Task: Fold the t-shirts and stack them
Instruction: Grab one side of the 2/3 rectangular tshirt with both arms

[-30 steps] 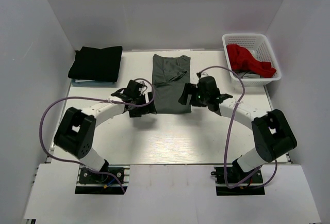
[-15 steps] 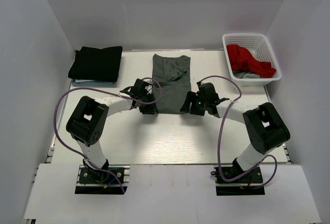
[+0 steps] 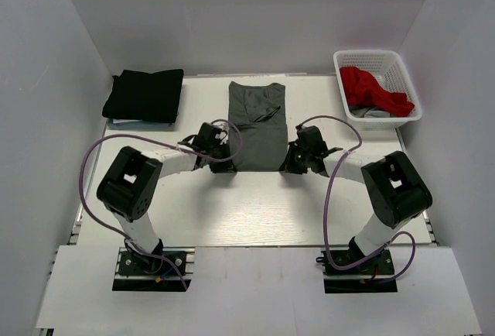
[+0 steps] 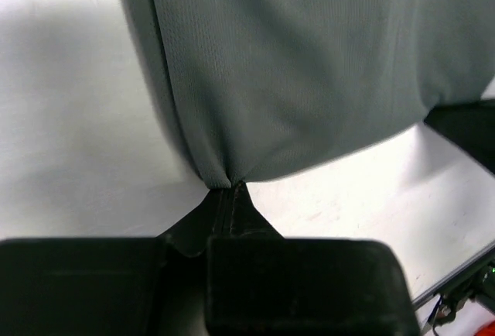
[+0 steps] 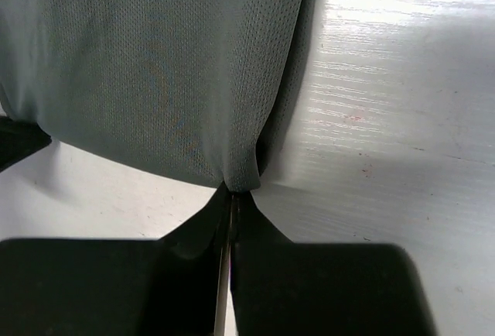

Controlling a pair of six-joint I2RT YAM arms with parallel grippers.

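I should next lift the t-shirt's near corner outward over the still-long t-shirt with my left gripper, then lower and release it there. The grey t-shirt's far end (image 3: 243, 90) lies outward of that gripper.
A dark grey t-shirt (image 3: 257, 123), folded into a long strip, lies in the middle of the white table. My left gripper (image 3: 228, 161) is shut on its near left corner, where the cloth (image 4: 294, 73) puckers at the fingertips (image 4: 224, 193). My right gripper (image 3: 288, 162) is shut on the near right corner, pinching the grey fabric (image 5: 155, 65) at the tips (image 5: 234, 190). A folded black t-shirt (image 3: 145, 95) rests at the back left. A red t-shirt (image 3: 373, 90) lies crumpled in the basket.
The white mesh basket (image 3: 377, 60) stands at the back right, with some grey cloth under the red shirt. White walls close in the table on the left, right and back. Purple cables loop over both arms.
Both grippers moved in to the grey shirt's near corners and went from open to shut on the cloth. The shirts have not shifted.
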